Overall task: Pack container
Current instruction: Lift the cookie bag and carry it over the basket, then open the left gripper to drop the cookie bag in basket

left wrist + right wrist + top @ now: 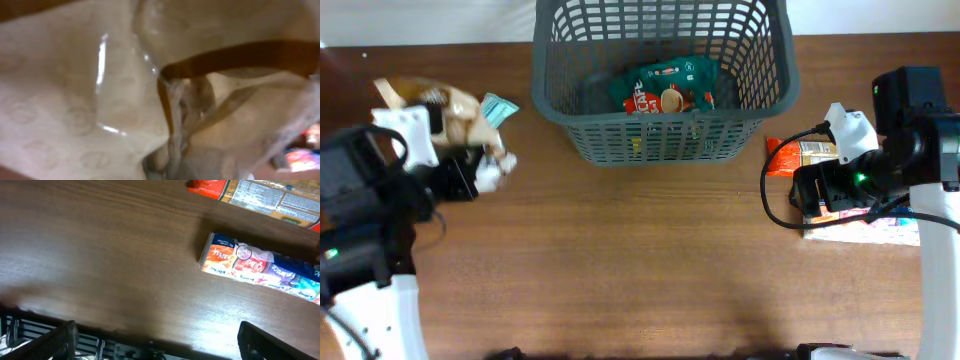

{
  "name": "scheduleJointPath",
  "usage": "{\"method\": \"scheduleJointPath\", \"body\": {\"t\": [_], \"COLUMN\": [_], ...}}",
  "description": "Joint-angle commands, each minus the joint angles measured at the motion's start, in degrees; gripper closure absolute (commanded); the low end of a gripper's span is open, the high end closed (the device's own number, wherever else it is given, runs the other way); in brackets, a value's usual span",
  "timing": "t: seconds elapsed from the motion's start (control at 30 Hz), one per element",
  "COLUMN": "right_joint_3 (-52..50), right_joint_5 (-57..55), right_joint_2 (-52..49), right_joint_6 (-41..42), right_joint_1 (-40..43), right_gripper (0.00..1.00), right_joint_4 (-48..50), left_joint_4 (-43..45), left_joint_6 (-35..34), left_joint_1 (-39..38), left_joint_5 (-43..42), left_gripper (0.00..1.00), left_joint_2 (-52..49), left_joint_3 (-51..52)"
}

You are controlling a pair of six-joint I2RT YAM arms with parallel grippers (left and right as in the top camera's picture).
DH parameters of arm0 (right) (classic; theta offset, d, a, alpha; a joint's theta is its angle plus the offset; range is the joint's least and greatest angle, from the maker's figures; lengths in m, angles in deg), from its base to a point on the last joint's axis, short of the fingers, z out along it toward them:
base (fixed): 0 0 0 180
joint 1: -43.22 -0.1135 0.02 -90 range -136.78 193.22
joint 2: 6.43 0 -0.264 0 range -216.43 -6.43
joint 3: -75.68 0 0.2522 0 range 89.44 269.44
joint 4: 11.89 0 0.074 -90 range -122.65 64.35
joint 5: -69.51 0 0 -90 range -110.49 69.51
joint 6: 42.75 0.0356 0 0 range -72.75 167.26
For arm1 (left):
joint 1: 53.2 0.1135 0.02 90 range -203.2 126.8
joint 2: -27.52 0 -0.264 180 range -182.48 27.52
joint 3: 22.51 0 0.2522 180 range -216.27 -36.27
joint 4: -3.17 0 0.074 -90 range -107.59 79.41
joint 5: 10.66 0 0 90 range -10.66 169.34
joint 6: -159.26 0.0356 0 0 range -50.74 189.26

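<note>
The basket (660, 140), still roomy, lies to my left gripper's right in the overhead view, so I should swing that way over the coffee packet's nearer end and release.
The container, a dark grey lattice basket (660, 140), stands at the back centre and holds a green coffee packet (665, 88). My left gripper (480, 170) is left of the basket, shut on a crinkled beige packet (455, 110). That packet (100, 100) fills the left wrist view and hides the fingers. My right gripper (805, 192) is right of the basket, high over the table. In the right wrist view it (157, 340) is open wide and empty, with bare wood between the fingers.
An orange packet (798, 155) lies just right of the basket and also shows in the right wrist view (260, 195). A long multicoloured packet (865, 228) lies under the right arm and shows in the right wrist view (255, 265). A teal packet corner (501, 108) sticks out beside the beige one.
</note>
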Motion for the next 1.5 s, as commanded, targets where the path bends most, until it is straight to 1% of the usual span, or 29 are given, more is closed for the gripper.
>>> {"method": "scheduleJointPath", "body": {"t": [0.0, 0.17, 0.27, 0.37, 0.53, 0.67, 0.83, 1.0, 1.03, 1.1, 1.13, 1.17, 1.2, 1.23, 1.27, 1.4, 1.47], "right_joint_3": [1.0, 1.0, 1.0, 1.0, 1.0, 1.0, 1.0, 1.0, 1.0, 1.0, 1.0, 1.0, 1.0, 1.0, 1.0, 1.0, 1.0], "right_joint_5": [0.8, 0.8, 0.8, 0.8, 0.8, 0.9, 0.8, 0.8, 0.8, 0.8, 0.8, 0.8, 0.8, 0.9, 0.9, 1.0, 1.0], "right_joint_2": [0.0, 0.0, 0.0, 0.0, 0.0, 0.0, 0.0, 0.0, 0.0, 0.0, 0.0, 0.0, 0.0, 0.0, 0.0, 0.0, 0.0], "right_joint_6": [0.4, 0.4, 0.4, 0.4, 0.4, 0.4, 0.4, 0.4, 0.4, 0.4, 0.4, 0.4, 0.4, 0.4, 0.4, 0.4, 0.4], "right_joint_1": [0.2, 0.2, 0.2, 0.2, 0.2, 0.2, 0.2, 0.2, 0.2, 0.2, 0.2, 0.2, 0.2, 0.2, 0.2, 0.2, 0.2], "right_gripper": [0.01, 0.01, 0.01, 0.01, 0.01, 0.01, 0.01, 0.01, 0.01, 0.01, 0.01, 0.01, 0.01, 0.01, 0.01, 0.01, 0.01], "right_joint_4": [0.0, 0.0, 0.0, 0.0, -0.3, -0.9, -1.3, -1.3, -1.3, -1.3, -1.3, -1.3, -1.3, -1.3, -1.3, -1.3, -1.3], "left_joint_4": [3.7, 10.9, 16.7, 20.3, 20.8, 20.8, 20.2, 17.6, 17.0, 16.4, 16.2, 16.2, 15.9, 15.4, 14.6, 9.2, 5.0], "left_joint_6": [-3.6, -3.6, -4.9, -5.3, -5.2, -5.2, -5.2, -5.3, -5.3, -5.3, -5.3, -5.3, -5.3, -5.2, -5.2, -5.1, -3.2], "left_joint_1": [-4.4, -12.3, -17.1, -21.5, -27.6, -30.4, -32.5, -33.6, -33.7, -33.7, -33.7, -33.7, -33.7, -33.6, -33.4, -32.0, -31.3], "left_joint_5": [-7.5, -7.5, -7.6, -7.5, -7.3, -6.0, -2.3, -0.1, 0.1, 0.2, 0.7, 1.2, 1.2, 1.2, 1.2, 2.7, 4.5], "left_gripper": [0.98, 0.98, 0.98, 0.98, 0.98, 0.98, 0.98, 0.98, 0.96, 0.82, 0.71, 0.53, 0.38, 0.33, 0.32, 0.32, 0.32], "left_joint_2": [-1.5, -7.7, -13.7, -21.4, -36.2, -44.6, -50.7, -54.6, -55.2, -55.5, -55.5, -55.4, -55.2, -55.1, -54.9, -53.9, -53.1], "left_joint_3": [-7.8, -13.0, -15.4, -19.6, -31.0, -36.4, -37.6, -37.6, -37.6, -37.6, -37.6, -37.7, -38.1, -38.7, -39.4, -45.0, -49.2]}}
